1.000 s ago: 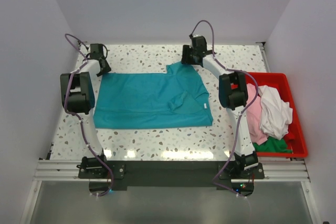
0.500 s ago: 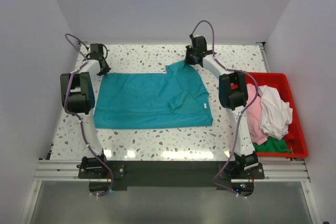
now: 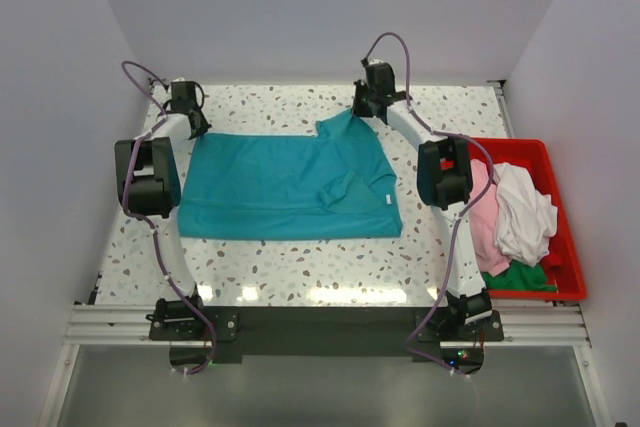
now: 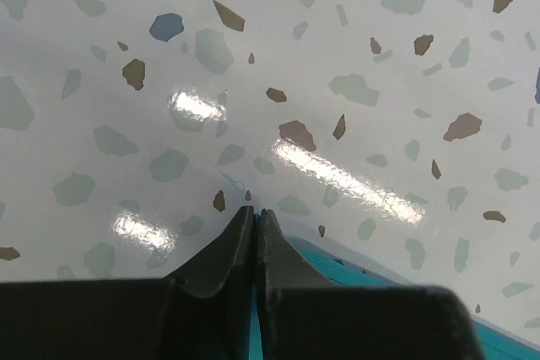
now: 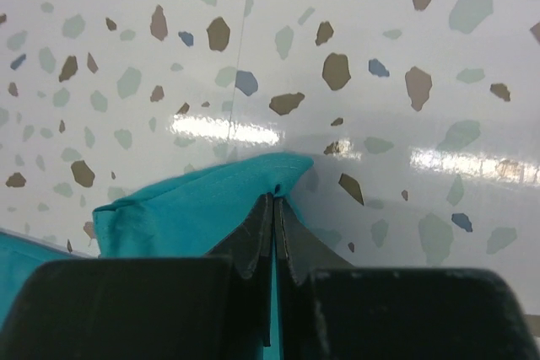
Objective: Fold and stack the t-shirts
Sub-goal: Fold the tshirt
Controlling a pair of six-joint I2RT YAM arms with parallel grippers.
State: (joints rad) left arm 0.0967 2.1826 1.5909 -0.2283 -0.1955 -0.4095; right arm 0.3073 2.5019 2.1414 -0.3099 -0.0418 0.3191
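Note:
The shirt is spread flat, so next I will carry its corner in my left gripper back over the middle of the shirt's side edge (image 3: 193, 183) and let it go.
A teal t-shirt (image 3: 285, 182) lies spread across the middle of the speckled table, its small white neck label (image 3: 389, 203) near the right edge. My left gripper (image 3: 192, 125) is shut on the shirt's far left corner; a sliver of teal cloth (image 4: 354, 271) shows beside the pinched fingers (image 4: 228, 246). My right gripper (image 3: 360, 111) is shut on the far right corner, where a teal fold (image 5: 202, 204) bunches up around the fingertips (image 5: 274, 201). Pink (image 3: 488, 222), white (image 3: 522, 212) and green (image 3: 515, 278) t-shirts lie heaped at the right.
A red plastic bin (image 3: 560, 247) at the right edge of the table holds the heaped shirts. White walls close in the table at the back and both sides. Both arms reach over the table's left and right flanks.
Both grippers have closed on the teal shirt's far corners. The shirt's near edge has slid a little toward the back.

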